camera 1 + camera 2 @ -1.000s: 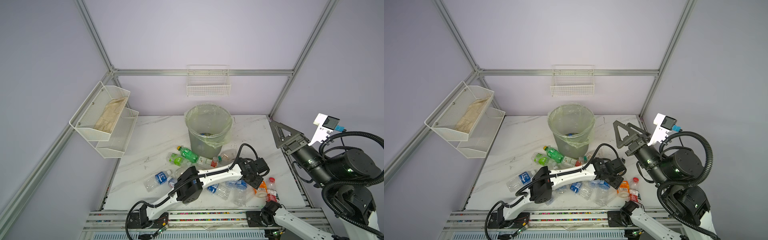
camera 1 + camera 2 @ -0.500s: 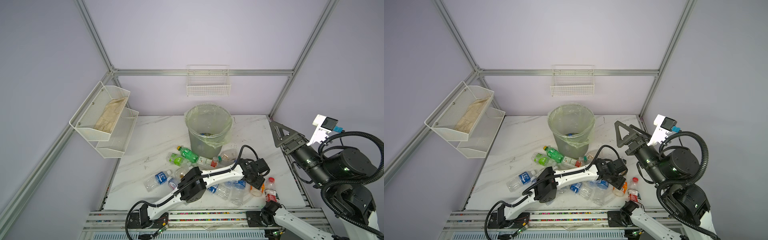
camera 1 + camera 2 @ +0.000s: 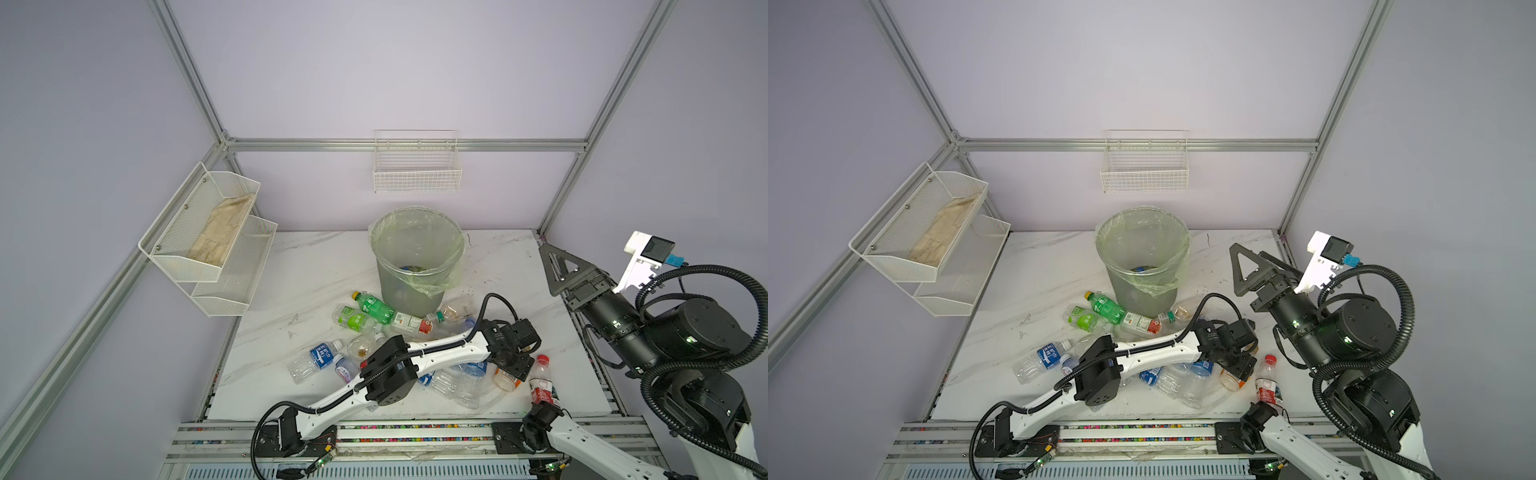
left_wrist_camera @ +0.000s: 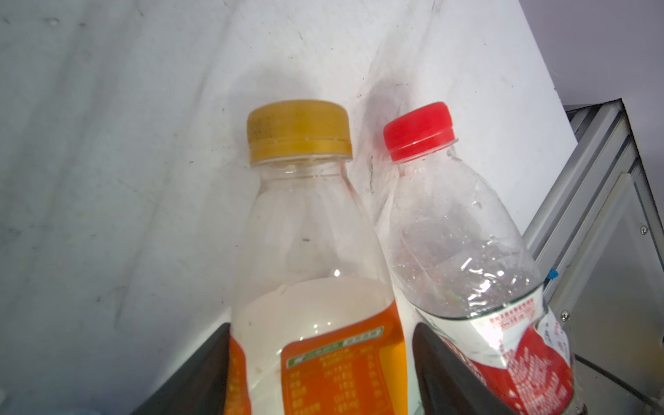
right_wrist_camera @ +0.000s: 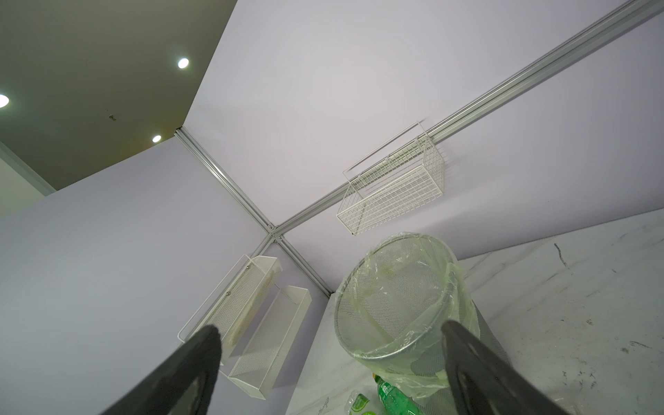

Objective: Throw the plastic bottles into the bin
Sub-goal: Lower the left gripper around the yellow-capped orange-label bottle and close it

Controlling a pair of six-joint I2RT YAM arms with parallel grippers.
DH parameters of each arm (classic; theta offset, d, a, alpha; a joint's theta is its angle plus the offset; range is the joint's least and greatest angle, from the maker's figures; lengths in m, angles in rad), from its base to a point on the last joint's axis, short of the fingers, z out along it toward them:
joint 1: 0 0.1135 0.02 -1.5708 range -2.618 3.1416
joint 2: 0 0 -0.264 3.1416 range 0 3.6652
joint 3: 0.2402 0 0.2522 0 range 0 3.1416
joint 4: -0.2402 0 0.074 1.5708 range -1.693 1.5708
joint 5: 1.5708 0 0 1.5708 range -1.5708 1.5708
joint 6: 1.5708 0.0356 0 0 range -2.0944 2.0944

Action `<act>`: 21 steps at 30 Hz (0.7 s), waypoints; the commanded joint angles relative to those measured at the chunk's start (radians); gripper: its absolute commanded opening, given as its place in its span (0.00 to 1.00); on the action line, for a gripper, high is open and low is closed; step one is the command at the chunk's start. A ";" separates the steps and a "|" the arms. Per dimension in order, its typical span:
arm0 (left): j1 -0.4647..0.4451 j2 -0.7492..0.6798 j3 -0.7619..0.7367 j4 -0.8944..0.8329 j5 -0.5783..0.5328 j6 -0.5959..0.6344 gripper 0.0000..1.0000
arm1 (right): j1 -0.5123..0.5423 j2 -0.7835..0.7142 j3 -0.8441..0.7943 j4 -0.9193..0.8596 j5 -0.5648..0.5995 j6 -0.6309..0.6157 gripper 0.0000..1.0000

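Observation:
Next, my left gripper stays low in place and closes its fingers onto the bottle's orange label (image 3: 1241,384) (image 4: 330,377), since they are already on both sides of it.
Several plastic bottles (image 3: 372,307) lie scattered on the marble table in front of the bin (image 3: 399,286), a grey mesh wastebasket with a pale-green liner. My left gripper (image 4: 319,328) is low at the near right of the pile, open. Its jaws stand on either side of an orange-labelled bottle (image 4: 305,233) with a yellow cap. A red-capped bottle (image 4: 460,244) lies right beside it. In both top views this gripper (image 3: 513,370) covers part of the orange bottle (image 3: 505,380). My right gripper (image 3: 1248,251) hangs open and empty, high at the table's right edge, facing the bin (image 5: 395,287).
A white wire basket (image 3: 417,174) hangs on the back wall above the bin. A two-tier white mesh shelf (image 3: 208,232) holding a beige cloth sticks out from the left wall. An aluminium rail (image 3: 415,432) runs along the table's near edge, where both arm bases sit.
My left gripper has come down toward the near edge, over the orange-labelled bottle, and its jaws have widened. The right arm has barely shifted.

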 commanded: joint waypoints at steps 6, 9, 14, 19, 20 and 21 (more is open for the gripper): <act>0.006 0.024 0.046 -0.008 -0.007 -0.011 0.71 | -0.002 -0.018 -0.017 -0.007 0.021 0.011 0.97; 0.006 0.023 0.028 -0.010 -0.026 -0.007 0.66 | -0.002 -0.020 -0.018 -0.006 0.026 0.011 0.97; 0.005 0.021 0.007 -0.014 -0.050 -0.003 0.60 | -0.002 -0.021 -0.020 -0.004 0.029 0.012 0.97; 0.005 0.018 -0.013 -0.014 -0.069 0.002 0.50 | -0.002 -0.025 -0.027 0.000 0.034 0.013 0.97; 0.005 0.018 -0.017 -0.014 -0.072 0.003 0.47 | -0.001 -0.025 -0.026 0.001 0.036 0.013 0.97; 0.005 0.018 -0.019 -0.014 -0.073 0.004 0.44 | -0.002 -0.025 -0.026 0.001 0.037 0.013 0.97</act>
